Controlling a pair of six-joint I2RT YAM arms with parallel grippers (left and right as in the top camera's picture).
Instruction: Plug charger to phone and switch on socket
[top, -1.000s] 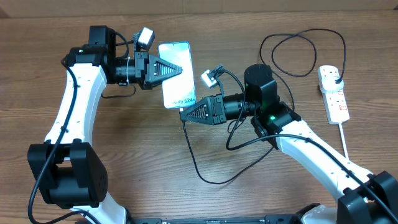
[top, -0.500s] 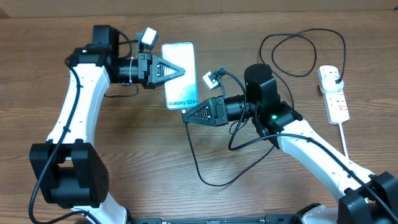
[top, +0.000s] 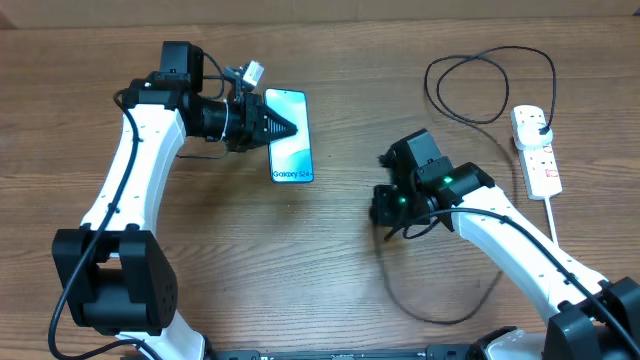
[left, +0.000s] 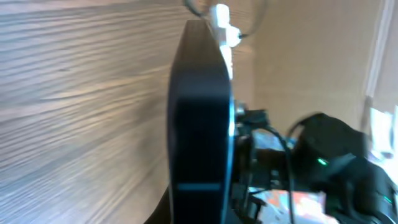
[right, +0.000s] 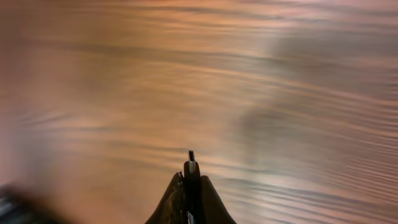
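Note:
The connector tip in my right gripper next comes down onto the clear spot between phone (top: 290, 135) and socket for release, as bare tabletop wood lies below.
My left gripper (top: 277, 128) is shut on the phone (top: 290, 135), holding it above the table; its blue-to-white screen reads "Galaxy S24". In the left wrist view the phone (left: 200, 112) shows edge-on as a black slab. My right gripper (top: 384, 212) sits well right of the phone and points down at the table. In the right wrist view the right gripper (right: 189, 182) is shut on the charger's connector tip (right: 191, 160). The black charger cable (top: 440, 318) trails below the right arm and loops (top: 490, 85) to its plug (top: 537, 122) in the white socket (top: 541, 160) at far right.
The socket's thick white cord (top: 556, 225) runs down the right side toward the front edge. The wooden table (top: 250, 260) lies under both arms. The right arm shows blurred behind the phone in the left wrist view (left: 329, 162).
My right gripper has pulled away from the phone's lower end, moving right and tilting down with the connector. The cable slack swung right. My left gripper shifted the phone slightly right and turned it.

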